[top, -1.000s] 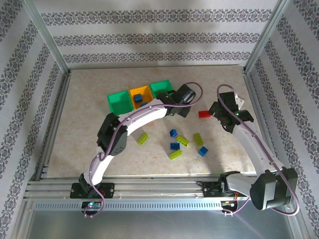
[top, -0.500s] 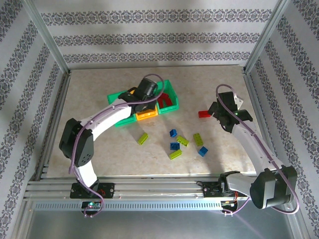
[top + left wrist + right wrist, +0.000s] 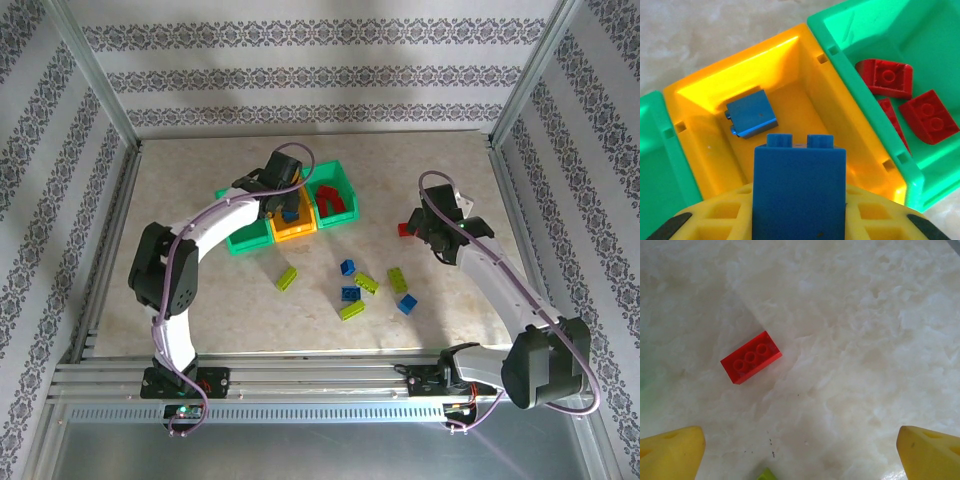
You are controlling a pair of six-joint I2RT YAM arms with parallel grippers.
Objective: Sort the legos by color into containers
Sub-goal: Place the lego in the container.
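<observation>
I should lower my left gripper toward the bottom of the orange-yellow container next and let go of the blue lego. The container is below my left gripper and already has a blue lego in it.
My left gripper (image 3: 285, 197) hangs over the orange-yellow container (image 3: 296, 231) in the middle of the row and is shut on a blue lego (image 3: 800, 190). Another blue lego (image 3: 751, 113) lies inside that container (image 3: 705, 165). The right green container (image 3: 342, 188) holds red legos (image 3: 887, 77). The left green container (image 3: 245, 238) sits on the other side. My right gripper (image 3: 421, 226) is open and well above the table, its fingers (image 3: 675, 450) wide apart. A red lego (image 3: 751, 357) lies ahead of it, to the left.
Loose legos lie mid-table: yellow-green ones (image 3: 287, 278) (image 3: 351, 310) (image 3: 398, 279) and blue ones (image 3: 347, 267) (image 3: 406, 304). An aluminium frame and patterned walls surround the table.
My left arm has swung left from beside the right green container to above the orange-yellow one. My right gripper has shifted slightly left, towards the red lego.
</observation>
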